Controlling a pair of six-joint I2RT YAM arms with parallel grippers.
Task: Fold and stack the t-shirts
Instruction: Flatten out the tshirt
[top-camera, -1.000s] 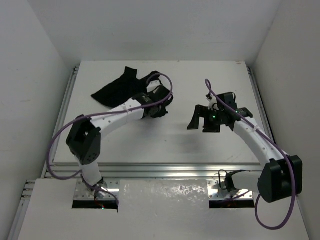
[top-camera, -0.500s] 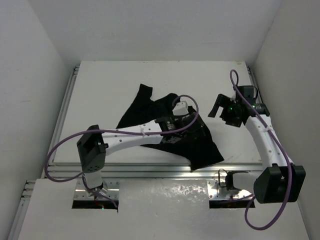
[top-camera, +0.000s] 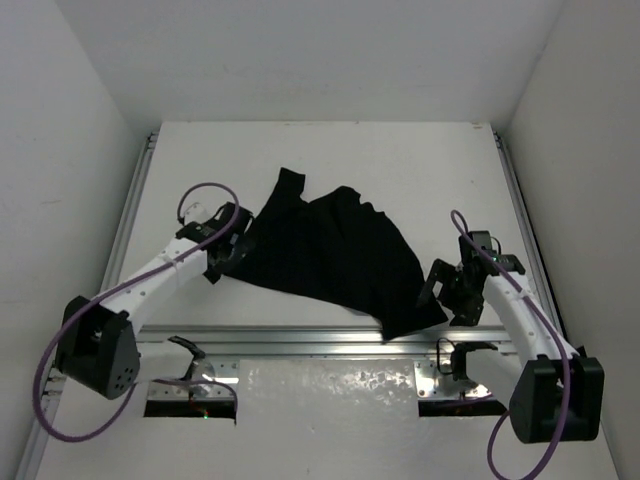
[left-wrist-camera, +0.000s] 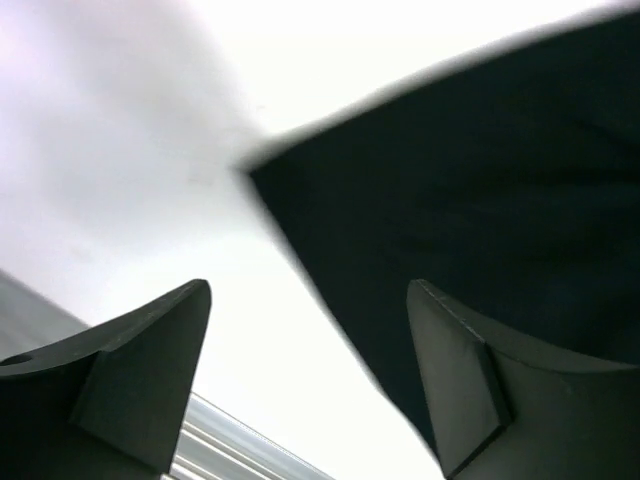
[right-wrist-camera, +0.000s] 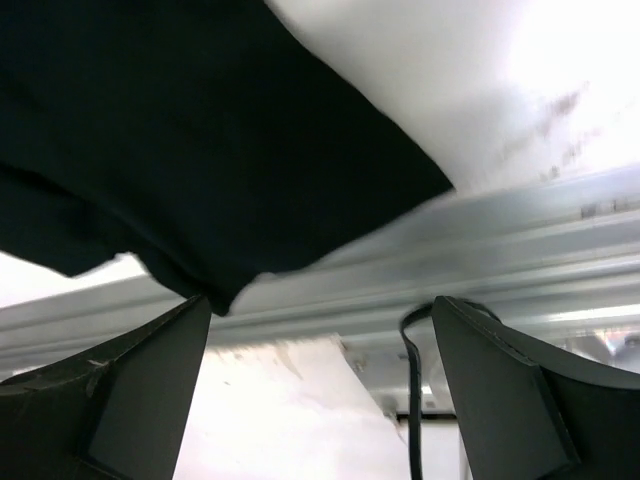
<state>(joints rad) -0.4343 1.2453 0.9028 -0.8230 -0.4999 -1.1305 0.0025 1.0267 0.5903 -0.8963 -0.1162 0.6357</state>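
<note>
My left gripper lowers onto the shirt's pointed corner (top-camera: 231, 273) (left-wrist-camera: 268, 180) below its open fingers next and closes there, since that corner lies flat against bare white table.
One black t-shirt (top-camera: 335, 250) lies spread out, loosely wrinkled, across the middle of the white table (top-camera: 420, 170). Its near right corner reaches the front rail. My left gripper (top-camera: 225, 247) is at the shirt's left edge, open and holding nothing. In the left wrist view the gripper (left-wrist-camera: 310, 290) stands wide, with the shirt (left-wrist-camera: 480, 190) running past its right finger (left-wrist-camera: 480, 390). My right gripper (top-camera: 447, 290) is open just right of the shirt's near right corner. In the right wrist view the gripper (right-wrist-camera: 322, 300) is empty, with the shirt (right-wrist-camera: 190, 130) beyond it.
An aluminium rail (top-camera: 250, 338) runs along the table's front edge, seen up close in the right wrist view (right-wrist-camera: 470, 250) with a black cable (right-wrist-camera: 410, 380) below it. White walls close in the left, right and back. Purple cables loop off both arms.
The left arm dragged the shirt from the back left to the centre, let it go and drew back to its left edge. The right arm swung round to the shirt's near right corner.
</note>
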